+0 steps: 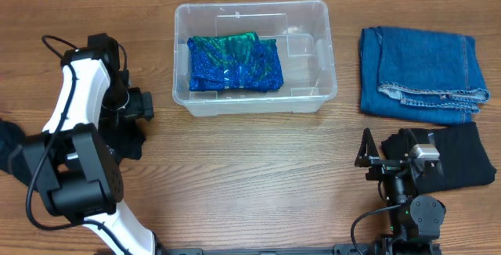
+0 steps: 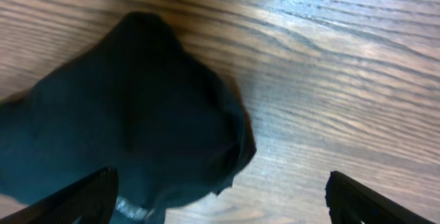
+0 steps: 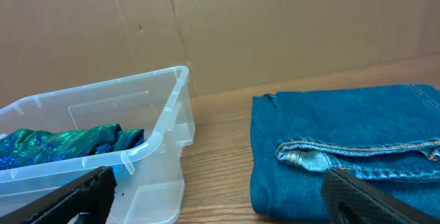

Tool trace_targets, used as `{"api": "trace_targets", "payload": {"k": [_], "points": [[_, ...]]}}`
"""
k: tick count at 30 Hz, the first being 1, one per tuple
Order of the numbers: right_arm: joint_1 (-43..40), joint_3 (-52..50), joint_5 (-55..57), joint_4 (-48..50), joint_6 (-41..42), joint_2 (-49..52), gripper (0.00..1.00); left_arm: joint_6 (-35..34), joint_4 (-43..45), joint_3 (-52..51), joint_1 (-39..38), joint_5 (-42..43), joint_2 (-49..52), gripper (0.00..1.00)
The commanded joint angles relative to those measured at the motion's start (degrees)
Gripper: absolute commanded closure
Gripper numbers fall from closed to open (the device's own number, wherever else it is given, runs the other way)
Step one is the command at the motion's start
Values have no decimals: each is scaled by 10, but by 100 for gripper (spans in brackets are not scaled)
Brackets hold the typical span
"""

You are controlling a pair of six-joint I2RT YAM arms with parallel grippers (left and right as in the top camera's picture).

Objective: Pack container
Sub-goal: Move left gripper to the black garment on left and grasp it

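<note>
The black cloth's edge (image 1: 138, 140) (image 2: 223, 159) on the bin's side is already between the two open fingers, so my left gripper needs to go down onto that edge next and pinch it.
The container (image 1: 329, 52), a clear plastic bin, stands at the back centre of the table with a shiny green-blue cloth (image 1: 235, 63) folded in its left half. My left gripper (image 2: 220, 189) is open, hovering low over a black cloth (image 2: 130, 114) that lies on the wood left of the bin; the cloth reaches under the left finger. In the overhead view this gripper (image 1: 138, 106) sits beside the bin's left front corner. My right gripper (image 3: 216, 183) is open and empty, facing the gap between the container (image 3: 161, 117) and the folded blue jeans (image 3: 344, 141).
Folded jeans (image 1: 423, 75) lie at the back right. A second black cloth (image 1: 462, 157) lies front right beside the right arm (image 1: 407, 184). Bare wood (image 1: 258, 177) stretches in front of the bin. A cardboard wall (image 3: 275, 31) stands behind the table.
</note>
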Motion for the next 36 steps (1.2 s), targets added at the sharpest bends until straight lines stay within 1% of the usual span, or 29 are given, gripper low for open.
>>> {"api": "trace_targets", "payload": {"k": [1, 3, 7, 8, 9, 11, 14, 16, 18, 21, 24, 25, 27, 30, 33, 36], "points": [[-2, -6, 3, 3, -4, -5, 0, -12, 17, -3, 5, -4, 41, 6], [-2, -6, 3, 3, -4, -5, 0, -12, 24, -3, 5, -10, 57, 7], [-2, -6, 3, 3, -4, -5, 0, -13, 39, -4, 5, -21, 79, 13], [-2, -6, 3, 3, -4, -5, 0, -12, 41, -3, 5, -24, 83, 17], [-2, -6, 3, 3, -4, -5, 0, -12, 43, -3, 5, -24, 85, 24], [-2, -6, 3, 3, -4, -5, 0, -12, 48, -3, 5, -23, 86, 46], [-2, -6, 3, 3, -4, -5, 0, -13, 52, -3, 5, -19, 86, 70], [-2, -6, 3, 3, -4, -5, 0, -18, 52, -3, 5, -1, 86, 96], [-2, -6, 3, 3, -4, -5, 0, -18, 45, 7, 5, 30, 85, 96], [-2, -6, 3, 3, -4, -5, 0, -8, -7, 71, 5, 82, 85, 96], [-2, -6, 3, 3, -4, -5, 0, 15, -90, 184, 5, 110, 85, 96], [-2, -6, 3, 3, -4, -5, 0, 28, -131, 240, 5, 115, 85, 96], [-2, -6, 3, 3, -4, -5, 0, 45, -192, 327, 5, 115, 85, 96], [-2, -6, 3, 3, -4, -5, 0, 57, -261, 440, 5, 115, 85, 96], [-2, -6, 3, 3, -4, -5, 0, 57, -296, 522, 2, 122, 83, 96], [-2, -6, 3, 3, -4, -5, 0, 71, -302, 586, -9, 145, 75, 96]]}}
